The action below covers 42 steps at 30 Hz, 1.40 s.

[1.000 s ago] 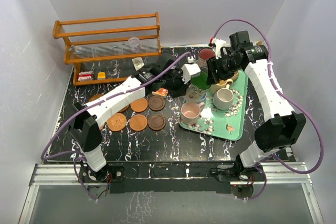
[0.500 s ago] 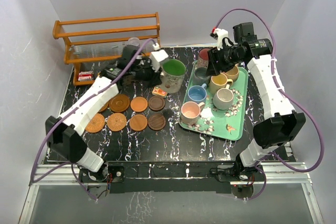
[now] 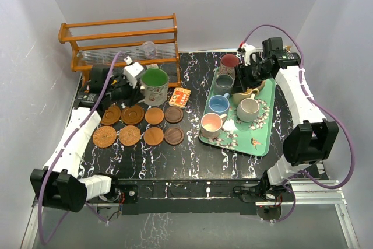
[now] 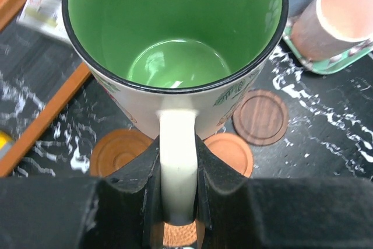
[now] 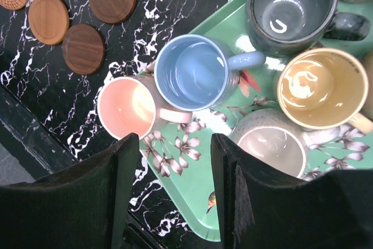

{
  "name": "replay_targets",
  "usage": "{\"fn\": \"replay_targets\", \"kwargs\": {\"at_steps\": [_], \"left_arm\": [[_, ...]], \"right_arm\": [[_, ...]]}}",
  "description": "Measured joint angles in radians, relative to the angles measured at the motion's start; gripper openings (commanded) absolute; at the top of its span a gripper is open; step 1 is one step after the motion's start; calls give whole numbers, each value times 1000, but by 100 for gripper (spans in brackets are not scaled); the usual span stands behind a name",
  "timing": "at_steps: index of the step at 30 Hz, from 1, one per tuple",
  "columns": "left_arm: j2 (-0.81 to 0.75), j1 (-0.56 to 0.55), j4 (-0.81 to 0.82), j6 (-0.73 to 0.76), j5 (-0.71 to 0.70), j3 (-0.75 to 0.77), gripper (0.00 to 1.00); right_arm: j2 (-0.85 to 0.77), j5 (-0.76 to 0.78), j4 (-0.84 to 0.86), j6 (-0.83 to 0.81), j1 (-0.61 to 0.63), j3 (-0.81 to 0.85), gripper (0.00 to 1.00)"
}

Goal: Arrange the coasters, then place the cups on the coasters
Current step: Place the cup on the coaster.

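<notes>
The back row's bare end coaster is below, to the left in the top view. My left gripper needs to carry the green-lined cup there next, lower it and release it.
My left gripper (image 3: 140, 81) is shut on the white handle of the green-lined cup (image 3: 155, 84), which hangs upright over the back row of coasters (image 3: 154, 115). In the left wrist view the handle sits pinched between my fingers (image 4: 178, 185), the green cup (image 4: 175, 27) fills the top, and coasters (image 4: 230, 153) show beneath. Several round wooden coasters lie in two rows on the black table. My right gripper (image 3: 245, 77) (image 5: 175, 190) stands open and empty above the tray, over the pink (image 5: 127, 107), blue (image 5: 191, 72), grey (image 5: 291, 4), yellow (image 5: 320, 88) and tan (image 5: 269, 144) cups. A maroon cup (image 3: 229, 62) stands at the tray's back.
The cups stand on a green flowered tray (image 3: 256, 138) at the right. A wooden rack (image 3: 119, 45) holding a small clear plastic cup (image 3: 149, 48) lines the back left. An orange spiral notepad (image 3: 180, 97) lies behind the coasters. White walls close in on the left, back and right.
My left arm has swung left from the tray, carrying the green cup to above the coasters. My right gripper has stayed over the tray's back and shifted only slightly.
</notes>
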Motion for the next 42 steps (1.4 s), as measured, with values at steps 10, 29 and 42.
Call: {"fn": "replay_targets", "kwargs": {"at_steps": [10,29,42], "left_arm": [[-109,261,79,92,80,-276,0],[-98,695,384,142,256,-492,0],[73,863,395,309,370,-494,0]], "right_arm": [[-20,-100,71,-35,-106,-135,48],[-73,-204,130,-80,-133,-220,47],[-73,-219,137,-96,-133,-251,47]]}}
